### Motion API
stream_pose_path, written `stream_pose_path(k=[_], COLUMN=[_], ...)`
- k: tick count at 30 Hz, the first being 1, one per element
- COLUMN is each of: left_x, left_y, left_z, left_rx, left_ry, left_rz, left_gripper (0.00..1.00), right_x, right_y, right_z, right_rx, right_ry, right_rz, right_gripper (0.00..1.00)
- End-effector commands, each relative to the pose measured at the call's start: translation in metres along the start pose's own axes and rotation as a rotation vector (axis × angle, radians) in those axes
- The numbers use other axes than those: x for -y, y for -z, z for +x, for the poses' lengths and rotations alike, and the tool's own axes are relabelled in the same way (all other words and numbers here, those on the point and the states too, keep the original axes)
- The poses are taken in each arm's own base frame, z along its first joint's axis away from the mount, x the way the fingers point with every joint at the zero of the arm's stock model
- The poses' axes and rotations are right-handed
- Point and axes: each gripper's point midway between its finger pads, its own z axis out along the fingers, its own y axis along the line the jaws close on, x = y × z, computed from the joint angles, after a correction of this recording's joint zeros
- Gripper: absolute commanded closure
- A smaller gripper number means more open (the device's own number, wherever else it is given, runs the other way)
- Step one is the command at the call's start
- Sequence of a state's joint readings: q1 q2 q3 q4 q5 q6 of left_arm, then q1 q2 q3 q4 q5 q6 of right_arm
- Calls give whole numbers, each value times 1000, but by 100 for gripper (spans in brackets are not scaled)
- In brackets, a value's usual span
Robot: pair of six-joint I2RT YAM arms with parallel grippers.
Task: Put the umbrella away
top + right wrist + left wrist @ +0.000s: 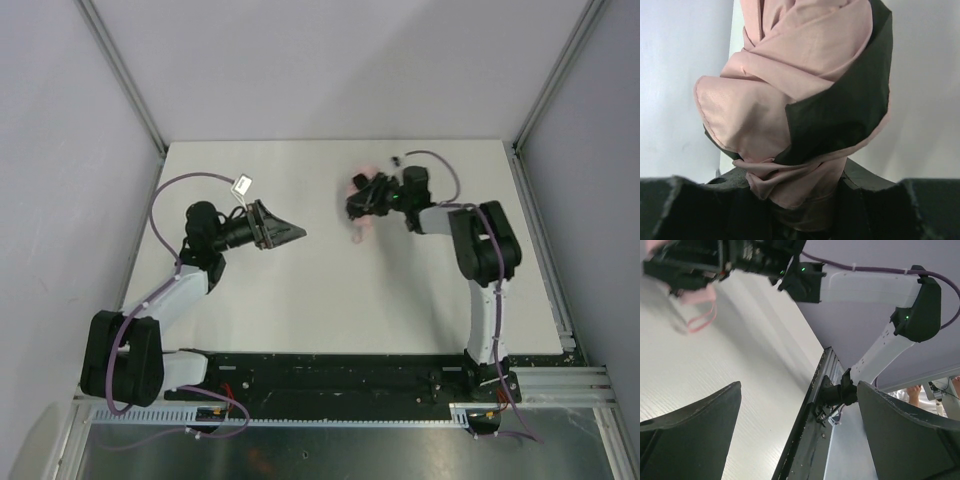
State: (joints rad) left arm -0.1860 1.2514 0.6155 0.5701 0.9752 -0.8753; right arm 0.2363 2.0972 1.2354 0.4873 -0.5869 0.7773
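Observation:
My right gripper moves back and down and releases the umbrella next, since the clear tabletop by the black base plate lies below and behind it.
The umbrella (790, 65) is a bundle of pale pink fabric with a black inner panel, and it fills the right wrist view. My right gripper (805, 212) is shut on its lower end, the fabric bunched between the two dark fingers. From above, the right gripper (362, 200) holds it over the far middle of the table, with pink showing just below the fingers on the umbrella (360, 235). My left gripper (298, 234) is open, holds nothing, and points right toward the umbrella from a short gap. In the left wrist view the thin pink strap (702, 322) dangles beneath the right gripper.
The white table (330, 300) is bounded by an aluminium rail (545, 260) on the right and a black base plate (330, 370) at the near edge. Grey walls enclose the back and sides. The right arm (875, 285) spans the top of the left wrist view.

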Motion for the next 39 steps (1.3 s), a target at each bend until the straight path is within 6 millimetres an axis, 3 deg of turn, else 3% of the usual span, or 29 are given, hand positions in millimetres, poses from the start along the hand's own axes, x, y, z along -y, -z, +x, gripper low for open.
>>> stream_pose_path(k=[1, 6, 10, 15, 18, 22, 28, 33, 39], left_x=[13, 15, 11, 8, 7, 7, 9, 11, 23], left_y=[6, 15, 21, 24, 25, 26, 29, 33, 38], left_z=[-12, -25, -33, -33, -33, -32, -25, -17, -14], left_rx=[19, 52, 76, 80, 81, 83, 91, 97, 124], left_ry=[-101, -141, -139, -130, -129, -128, -124, -118, -136], left_rz=[35, 30, 12, 5, 3, -1, -4, -6, 1], left_gripper=[1, 0, 0, 1, 1, 1, 1, 1, 1], right_x=[-74, -103, -102, -100, -97, -93, -85, -77, -70], right_y=[-31, -27, 8, 55, 69, 72, 71, 76, 98], right_z=[64, 173, 259, 330, 354, 362, 341, 318, 288], right_rx=[-187, -498, -692, -804, -826, -800, -710, -662, -619], right_ry=[64, 99, 122, 66, 86, 116, 172, 197, 271], right_rz=[-267, -319, -232, -179, -136, -84, 11, 79, 177], right_gripper=[75, 74, 71, 69, 64, 48, 27, 22, 17])
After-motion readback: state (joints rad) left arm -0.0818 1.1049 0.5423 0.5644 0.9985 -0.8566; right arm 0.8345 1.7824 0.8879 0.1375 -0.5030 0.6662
